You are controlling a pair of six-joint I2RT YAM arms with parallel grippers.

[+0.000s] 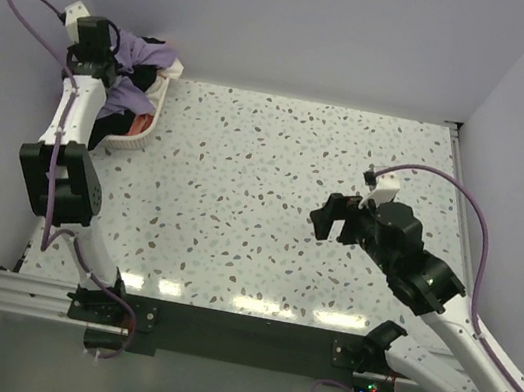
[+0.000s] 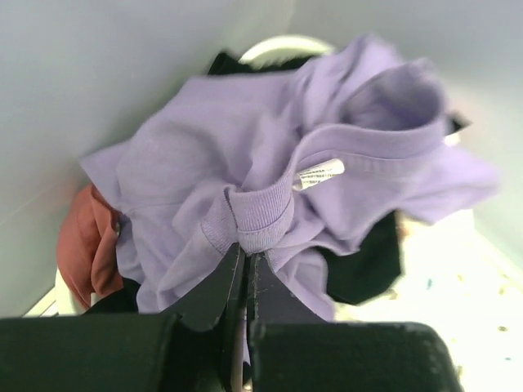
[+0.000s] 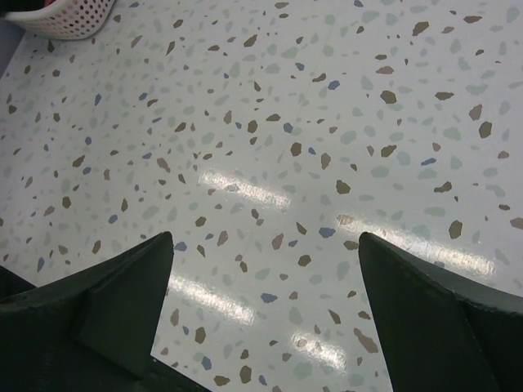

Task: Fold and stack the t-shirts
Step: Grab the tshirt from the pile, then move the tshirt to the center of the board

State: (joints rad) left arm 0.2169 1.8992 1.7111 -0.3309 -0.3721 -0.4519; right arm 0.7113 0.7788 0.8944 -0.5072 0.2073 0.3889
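The table near the back wall (image 1: 225, 121) is bare, so my left gripper next lifts high off the basket, then moves past its rim and lets the shirt drop there.
A lilac t-shirt (image 2: 270, 155) lies bunched on top of a white basket (image 1: 142, 129) at the table's far left corner; it also shows in the top view (image 1: 145, 56). Black (image 2: 368, 261) and rust-red (image 2: 82, 245) shirts lie under it. My left gripper (image 2: 248, 255) is shut on a ribbed fold of the lilac shirt, over the basket (image 1: 99, 56). My right gripper (image 3: 265, 237) is open and empty, hovering over the bare speckled table at the right of centre (image 1: 334, 219).
The basket's rim (image 3: 61, 20) shows at the top left of the right wrist view. The speckled table (image 1: 264, 186) is walled at the left, back and right. A metal rail runs along the near edge (image 1: 32, 290).
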